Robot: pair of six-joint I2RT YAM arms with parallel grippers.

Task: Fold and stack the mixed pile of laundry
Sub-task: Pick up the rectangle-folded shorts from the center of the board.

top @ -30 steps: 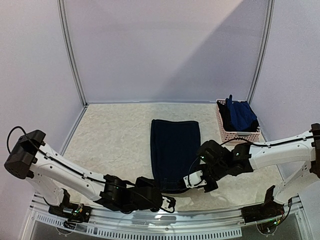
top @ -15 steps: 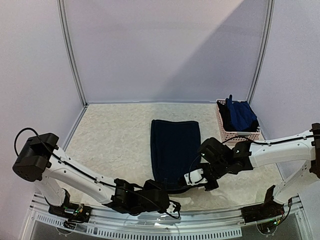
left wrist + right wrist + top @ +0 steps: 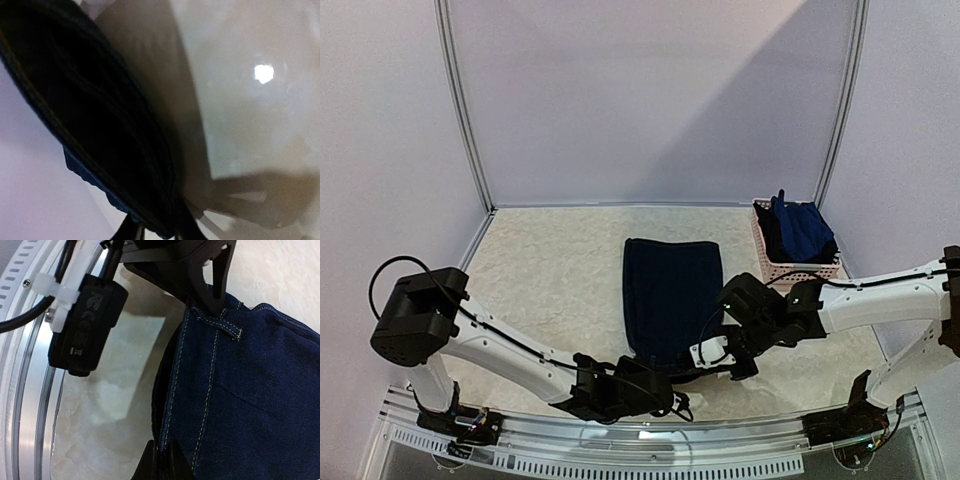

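Observation:
My right gripper lifts the waistband hem next and carries it outward over the denim's far end [image 3: 674, 252] to release it there, since the piece still lies long.
A dark navy denim piece [image 3: 670, 295] lies flat in the middle of the table, long side running away from me. My left gripper [image 3: 665, 385] is shut on its near waistband edge, which fills the left wrist view as dark cloth [image 3: 85, 115]. My right gripper [image 3: 720, 362] is shut on the waistband hem; the right wrist view shows stitched denim [image 3: 240, 390] pinched between its fingertips [image 3: 150, 460]. Both grippers sit close together at the denim's near end. The navy T-shirt and the striped piece are not identifiable.
A small pink perforated basket [image 3: 770, 262] at the right back holds blue and black garments [image 3: 800, 228]. The left arm's black wrist body [image 3: 85, 325] is next to the right gripper. A metal rail [image 3: 620, 440] runs along the near table edge. Walls enclose the table.
My left arm has swung to the right along the near edge, bringing its gripper closer to the right gripper. The denim's near end has shifted slightly. The right arm has barely moved.

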